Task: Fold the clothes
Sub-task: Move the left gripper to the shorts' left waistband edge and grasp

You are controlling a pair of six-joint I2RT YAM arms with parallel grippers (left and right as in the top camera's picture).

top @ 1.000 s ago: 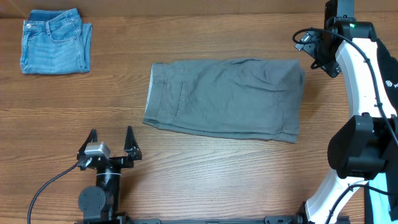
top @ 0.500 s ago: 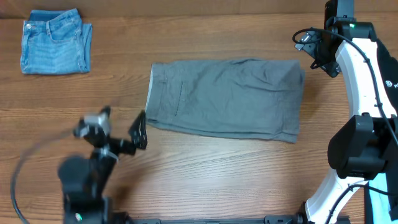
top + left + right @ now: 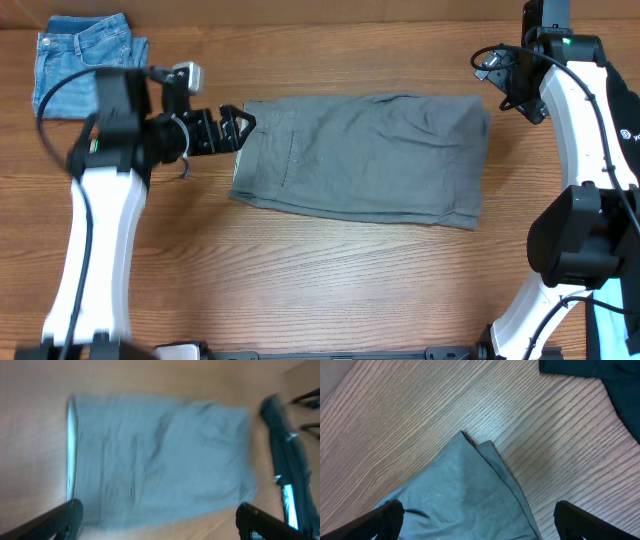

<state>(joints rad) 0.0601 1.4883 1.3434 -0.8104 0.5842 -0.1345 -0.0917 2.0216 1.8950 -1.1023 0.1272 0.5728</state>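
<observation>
My left gripper should next move over toward the shorts, and then it should go down onto the middle of the waistband edge.
The grey shorts lie flat in the middle of the wooden table, folded in half, waistband to the left. My left gripper is open at the upper left corner of the waistband; in the blurred left wrist view the shorts fill the space ahead of the open fingers. My right gripper is open and empty, above the shorts' upper right corner. In the right wrist view that corner lies between the open fingers.
Folded blue jeans lie at the far left corner of the table. The right arm's white links stand along the right edge. A dark cloth shows at the top right of the right wrist view.
My left arm has swung up from the front edge to the shorts' upper left corner. The right arm and the shorts have not moved.
</observation>
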